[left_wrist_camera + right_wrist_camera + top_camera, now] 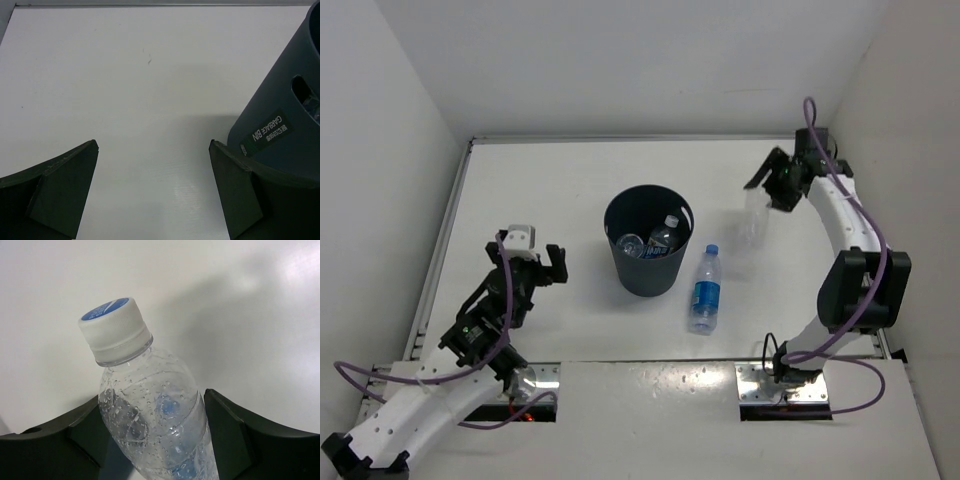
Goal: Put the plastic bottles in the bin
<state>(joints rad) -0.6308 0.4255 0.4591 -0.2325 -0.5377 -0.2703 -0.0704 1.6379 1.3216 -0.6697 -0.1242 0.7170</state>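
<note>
Next, my right gripper rises and carries the nearly plain clear bottle over the bin's opening, because the bin's rim stands above the table. Then it lowers and releases the bottle.
The dark bin stands mid-table with two clear bottles lying inside. A tall blue-capped, blue-labelled bottle lies on the table just right of the bin. My right gripper at the far right is shut on a nearly plain clear bottle. In the right wrist view the gripper has its jaws on both sides of the bottle's shoulder, below its white cap. My left gripper is open and empty, left of the bin; the left wrist view shows it over bare table.
The bin's wall, with a label and a handle cut-out, fills the right edge of the left wrist view, close to the right finger. White walls enclose the table at the back and on both sides.
</note>
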